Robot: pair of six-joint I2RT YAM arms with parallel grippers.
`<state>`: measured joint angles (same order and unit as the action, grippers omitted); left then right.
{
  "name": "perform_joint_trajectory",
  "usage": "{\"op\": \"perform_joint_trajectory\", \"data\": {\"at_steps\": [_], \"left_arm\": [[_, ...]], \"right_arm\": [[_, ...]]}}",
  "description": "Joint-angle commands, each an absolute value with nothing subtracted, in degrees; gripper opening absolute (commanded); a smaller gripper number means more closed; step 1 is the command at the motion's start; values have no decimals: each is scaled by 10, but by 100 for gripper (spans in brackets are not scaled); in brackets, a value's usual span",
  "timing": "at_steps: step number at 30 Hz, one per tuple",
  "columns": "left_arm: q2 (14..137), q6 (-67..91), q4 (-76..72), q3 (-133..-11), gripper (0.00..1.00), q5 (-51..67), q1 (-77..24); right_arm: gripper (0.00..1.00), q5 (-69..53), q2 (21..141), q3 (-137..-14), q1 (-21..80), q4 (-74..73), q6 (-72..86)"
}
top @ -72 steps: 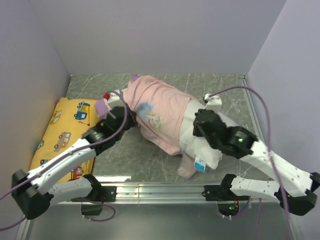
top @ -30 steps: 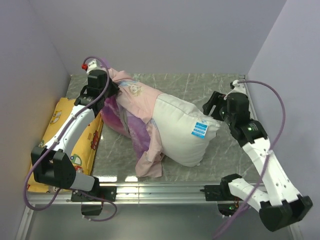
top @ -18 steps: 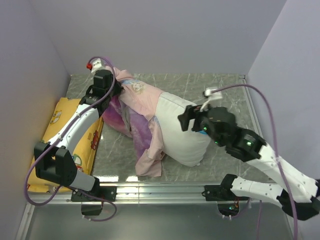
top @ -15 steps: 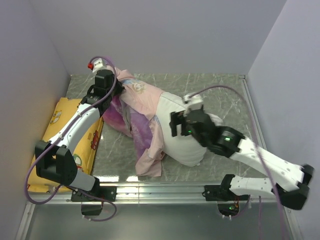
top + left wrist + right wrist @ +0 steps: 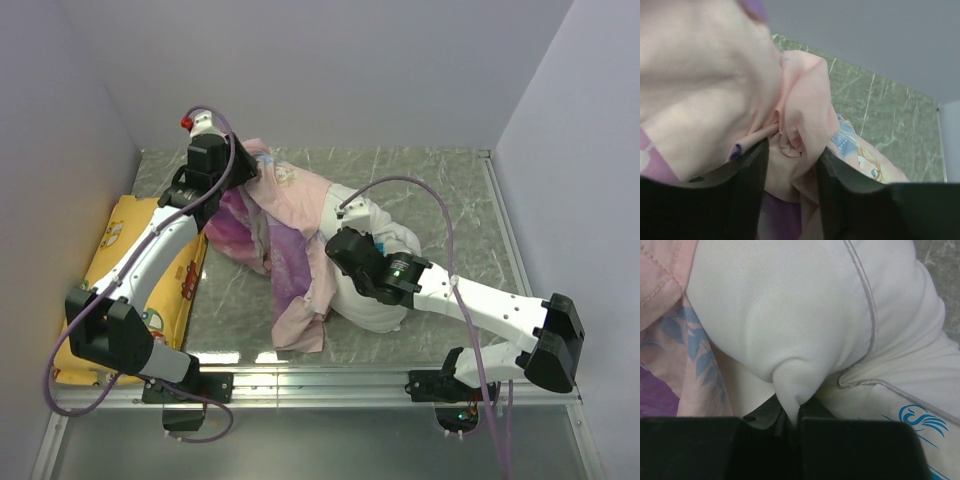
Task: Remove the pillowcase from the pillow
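My right gripper will next pull the pillow (image 5: 375,305) toward the bare marble to the gripper's right in the top view, then release; the pillowcase still covers one end of the pillow.
The pillowcase (image 5: 290,215), pink and purple, lies bunched over the left end of the white pillow (image 5: 375,305) in the top view. At its back-left corner, my left gripper (image 5: 250,172) stands open. In the left wrist view a fold of the pillowcase (image 5: 805,100) still sits loosely between the parted fingers of the left gripper (image 5: 792,147). My right gripper (image 5: 335,243) is at the pillow's upper left part. In the right wrist view the right gripper (image 5: 799,415) is shut on a pinch of the pillow (image 5: 790,305), next to the pillowcase edge (image 5: 660,285).
A yellow vehicle-print cushion (image 5: 125,270) lies along the left wall under the left arm. Grey walls close the marble table (image 5: 450,190) at the left, back and right. A metal rail (image 5: 320,380) runs along the front edge.
My right arm has swung in from the back right onto the pillow and shut on its fabric. The left jaws have parted around the pillowcase corner.
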<state>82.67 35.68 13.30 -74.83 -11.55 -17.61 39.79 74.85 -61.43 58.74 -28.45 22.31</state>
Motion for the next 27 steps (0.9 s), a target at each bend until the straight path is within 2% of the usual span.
{"op": "perform_joint_trajectory", "data": {"at_steps": [1, 3, 6, 12, 14, 22, 23, 25, 26, 27], "left_arm": [[770, 325, 170, -784, 62, -92, -173], [749, 321, 170, -780, 77, -77, -174], [698, 321, 181, -756, 82, -64, -181], [602, 336, 190, -650, 81, -57, -219], [577, 346, 157, -611, 82, -21, -237], [607, 396, 20, -492, 83, 22, -321], [612, 403, 6, -488, 81, 20, -323], [629, 410, 10, -497, 59, -24, -323], [637, 407, 25, -507, 46, -52, -323], [650, 405, 60, -535, 20, -115, -323]], "right_arm": [[0, 406, 733, -586, 585, -297, 245], [0, 403, 728, -581, 584, -293, 245], [0, 401, 733, -586, 584, -297, 250], [0, 397, 732, -599, 583, -304, 256], [0, 398, 729, -606, 583, -308, 260], [0, 403, 723, -626, 583, -320, 263], [0, 405, 722, -625, 583, -321, 263], [0, 414, 718, -628, 581, -330, 267], [0, 419, 716, -632, 577, -339, 270], [0, 423, 708, -635, 574, -347, 271]]}}
